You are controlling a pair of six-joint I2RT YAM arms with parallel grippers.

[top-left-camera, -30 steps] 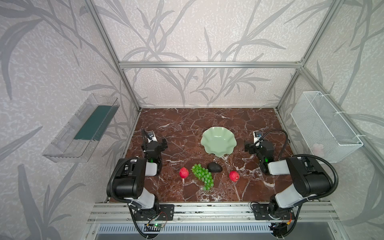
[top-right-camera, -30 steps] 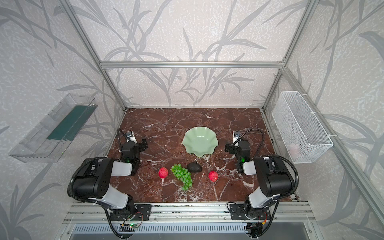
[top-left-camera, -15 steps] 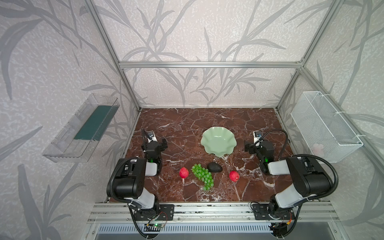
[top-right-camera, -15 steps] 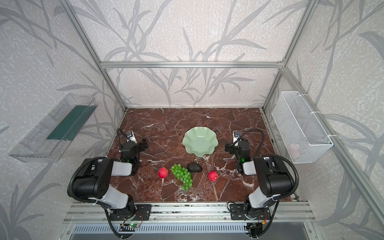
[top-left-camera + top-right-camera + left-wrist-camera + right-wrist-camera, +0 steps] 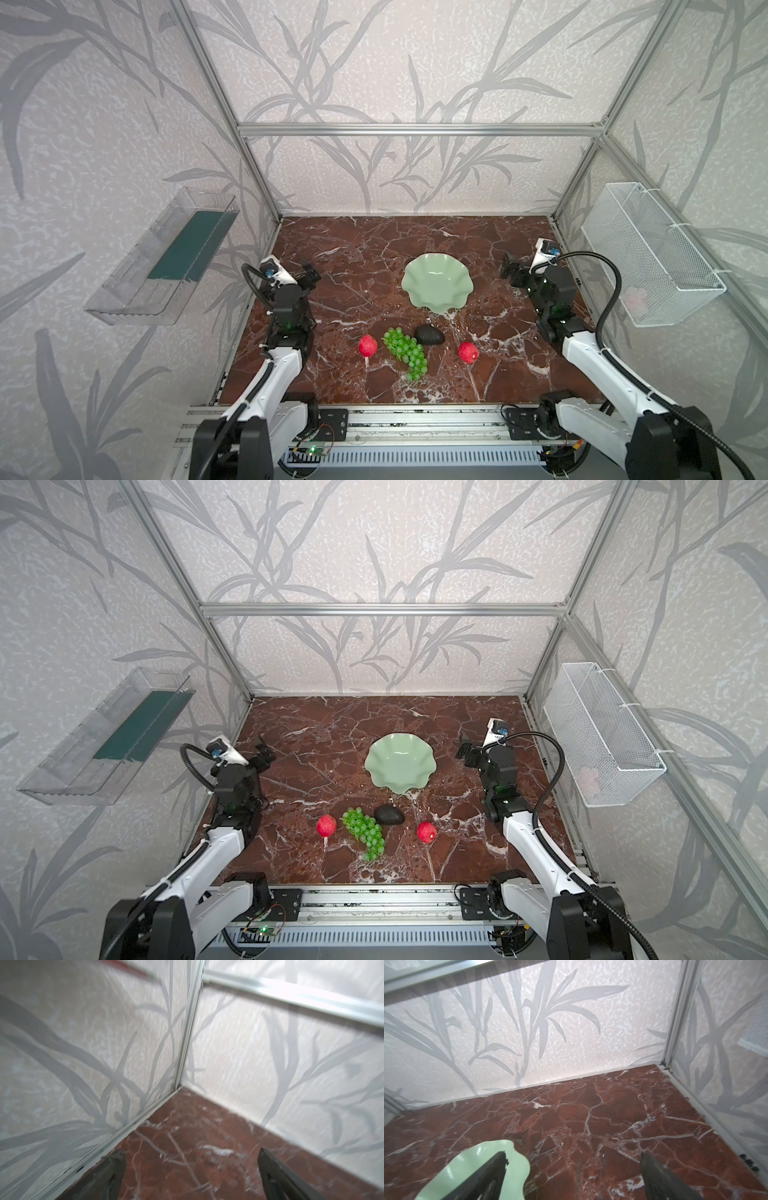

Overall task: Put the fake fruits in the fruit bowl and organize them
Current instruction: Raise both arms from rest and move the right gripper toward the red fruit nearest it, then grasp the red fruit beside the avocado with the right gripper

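Observation:
My right gripper has to swing back and down next and tip its fingers toward the table to straddle the second red fruit (image 5: 468, 352), which lies nearest this arm.
The fruit bowl (image 5: 436, 282) (image 5: 401, 766), pale green with a wavy rim, stands empty mid-table in both top views. In front of it lie the fake fruits in a row: a red fruit (image 5: 368, 345) (image 5: 326, 825), green grapes (image 5: 405, 353) (image 5: 365, 831), a dark avocado (image 5: 429, 334) (image 5: 388, 814) and a second red fruit (image 5: 468, 352) (image 5: 427, 832). My left gripper (image 5: 309, 274) (image 5: 264, 754) (image 5: 191, 1151) is open and empty by the left wall, far from the fruits. My right gripper (image 5: 509, 270) (image 5: 465, 752) (image 5: 573, 1154) is open and empty, just right of the bowl (image 5: 517, 1167).
A clear plastic tray (image 5: 166, 257) hangs on the left wall and a white wire basket (image 5: 648, 253) on the right wall. Aluminium frame posts mark the back corners. The marble table (image 5: 374, 249) is bare behind the bowl.
Both arms have unfolded from a tucked pose, elbows now nearer the front rail and wrists slightly further outward. The grippers stay open. Fruits and bowl have not moved.

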